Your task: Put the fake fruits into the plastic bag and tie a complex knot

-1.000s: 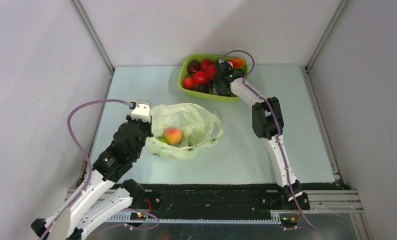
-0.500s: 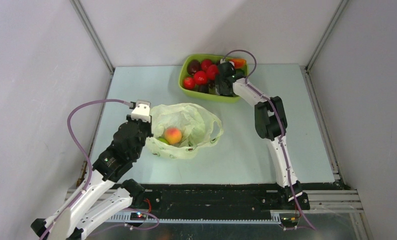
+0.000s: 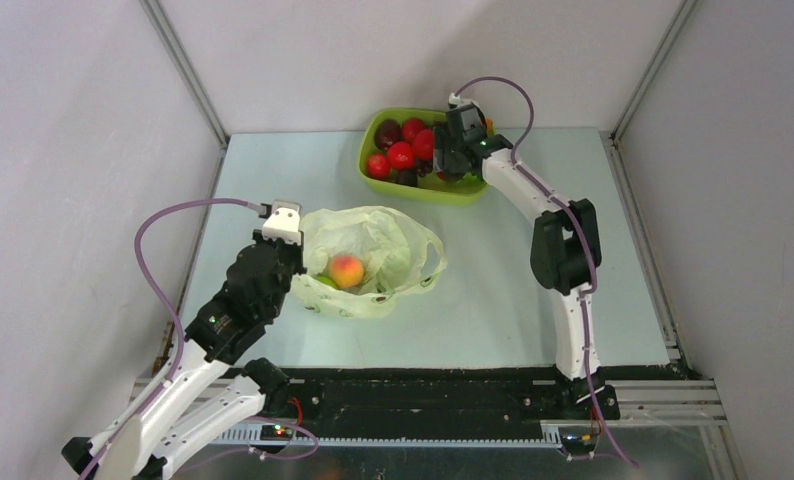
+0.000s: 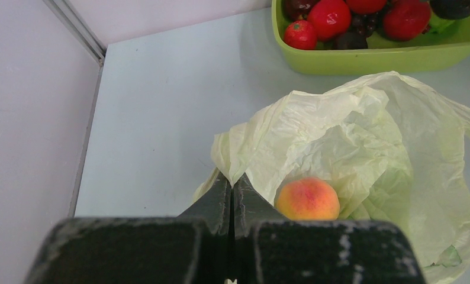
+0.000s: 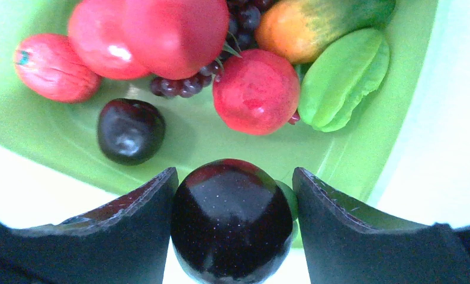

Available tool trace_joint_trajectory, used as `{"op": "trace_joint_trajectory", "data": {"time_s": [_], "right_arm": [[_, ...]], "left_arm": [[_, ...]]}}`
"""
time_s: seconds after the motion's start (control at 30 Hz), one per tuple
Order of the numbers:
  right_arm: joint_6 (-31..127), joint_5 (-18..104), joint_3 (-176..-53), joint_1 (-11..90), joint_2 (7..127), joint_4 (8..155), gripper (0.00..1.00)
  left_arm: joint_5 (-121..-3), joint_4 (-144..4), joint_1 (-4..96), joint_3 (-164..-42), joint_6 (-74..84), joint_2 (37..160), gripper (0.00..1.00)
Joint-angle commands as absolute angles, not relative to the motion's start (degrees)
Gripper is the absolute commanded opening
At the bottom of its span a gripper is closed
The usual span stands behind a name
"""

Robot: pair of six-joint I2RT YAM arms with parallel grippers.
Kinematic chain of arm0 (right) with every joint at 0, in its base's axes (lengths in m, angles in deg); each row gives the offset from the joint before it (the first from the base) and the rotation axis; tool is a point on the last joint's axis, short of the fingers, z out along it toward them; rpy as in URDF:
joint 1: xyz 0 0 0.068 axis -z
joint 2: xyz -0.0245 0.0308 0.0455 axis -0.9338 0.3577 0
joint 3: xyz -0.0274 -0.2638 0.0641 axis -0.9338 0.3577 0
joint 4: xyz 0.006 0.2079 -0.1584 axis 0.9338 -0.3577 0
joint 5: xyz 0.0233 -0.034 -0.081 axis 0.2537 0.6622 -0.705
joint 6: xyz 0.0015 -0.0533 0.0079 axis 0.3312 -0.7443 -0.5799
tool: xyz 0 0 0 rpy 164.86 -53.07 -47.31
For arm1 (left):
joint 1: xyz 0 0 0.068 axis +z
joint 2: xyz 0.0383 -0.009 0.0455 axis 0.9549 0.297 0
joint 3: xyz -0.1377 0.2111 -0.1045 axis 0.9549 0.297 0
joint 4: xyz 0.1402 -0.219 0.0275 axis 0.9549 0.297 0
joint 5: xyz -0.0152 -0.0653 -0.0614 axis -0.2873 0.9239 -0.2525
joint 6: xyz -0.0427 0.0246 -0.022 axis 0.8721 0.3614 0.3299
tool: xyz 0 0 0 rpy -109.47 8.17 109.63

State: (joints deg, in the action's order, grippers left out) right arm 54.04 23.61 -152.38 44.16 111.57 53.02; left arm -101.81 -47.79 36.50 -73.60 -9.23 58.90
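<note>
My right gripper swings back and to its left in the top view to the open bag next, then lowers the mangosteen beside the peach [image 3: 346, 271] and releases it.
The pale green plastic bag [image 3: 378, 250] lies open on the table left of centre, with an orange-pink peach [image 3: 346, 271] inside. My left gripper [image 4: 232, 180] is shut on the bag's left rim [image 4: 250, 148], right beside the peach [image 4: 308, 199]. My right gripper [image 5: 234, 173] hangs over the lime tray [image 3: 420, 191] at the back, its jaws closed on a dark glossy mangosteen [image 5: 232, 228]. Below it in the tray lie red apples [image 5: 256, 92], a second dark fruit [image 5: 130, 130], purple grapes [image 5: 179, 86] and other fake fruits [image 3: 401, 150].
The tray's near wall [image 5: 351, 154] is right under the held mangosteen. A green ridged fruit [image 5: 343, 80] and an orange-green one [image 5: 315, 21] lie by the tray's right side. White walls with metal rails enclose the table on three sides.
My right arm has risen out of the tray and swung back and right, carrying the dark mangosteen. The left arm, the bag and the peach have not moved.
</note>
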Motion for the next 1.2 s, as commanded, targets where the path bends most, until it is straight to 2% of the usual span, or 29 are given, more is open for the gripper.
{"op": "trace_joint_trajectory", "data": {"time_s": [0.0,0.4,0.53,0.7,0.97,1.17], "right_arm": [[54.3,26.9,-148.9,44.5,104.0,57.3,0.44],[55.1,42.7,-129.7,44.3,85.2,69.0,0.44],[57.4,46.0,-119.4,41.8,77.0,76.2,0.45],[58.2,45.5,-113.2,34.8,70.8,80.9,0.45],[59.0,44.0,-110.3,21.2,73.0,88.3,0.45],[59.5,44.1,-110.8,17.1,79.4,92.5,0.45]], "left_arm": [[-102.1,-49.1,36.7,-76.2,-8.3,58.5,0.00],[-101.7,-49.2,36.8,-76.2,-8.1,59.0,0.00],[-101.6,-49.2,36.8,-76.2,-8.0,59.4,0.00],[-101.2,-49.4,36.8,-76.1,-7.8,59.9,0.00],[-100.6,-49.5,36.8,-76.1,-7.7,59.8,0.00],[-100.6,-49.6,36.8,-76.0,-7.7,59.3,0.00]]}}
